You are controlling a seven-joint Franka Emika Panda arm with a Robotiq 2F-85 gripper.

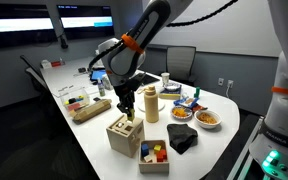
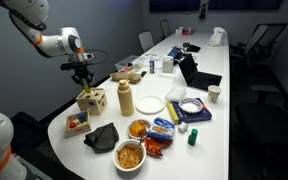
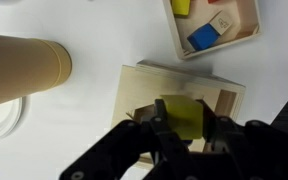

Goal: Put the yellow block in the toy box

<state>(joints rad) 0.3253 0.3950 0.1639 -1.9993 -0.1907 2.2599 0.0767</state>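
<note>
My gripper should turn slightly next and go down onto the top of the toy box (image 3: 147, 97) to release the yellow block (image 3: 182, 116), because the block still hangs above the wood.
My gripper (image 3: 181, 122) is shut on the yellow block (image 3: 182, 116), a small bright yellow piece held between the black fingers. It hangs just above the top of the toy box (image 3: 144, 90), a light wooden cube with shaped holes. In both exterior views the gripper (image 1: 125, 103) (image 2: 83, 83) hovers right over the wooden cube (image 1: 124, 137) (image 2: 92, 102). The block shows as a small yellow spot at the fingertips in an exterior view (image 1: 127, 110).
A low wooden tray of coloured blocks (image 3: 246, 30) (image 1: 154, 152) lies beside the cube. A tall pale-yellow bottle (image 3: 24, 68) (image 1: 151, 102) (image 2: 125, 98) stands close by. Plates, snack bowls, a black cloth (image 1: 180, 137) and a laptop (image 2: 199, 76) crowd the white table.
</note>
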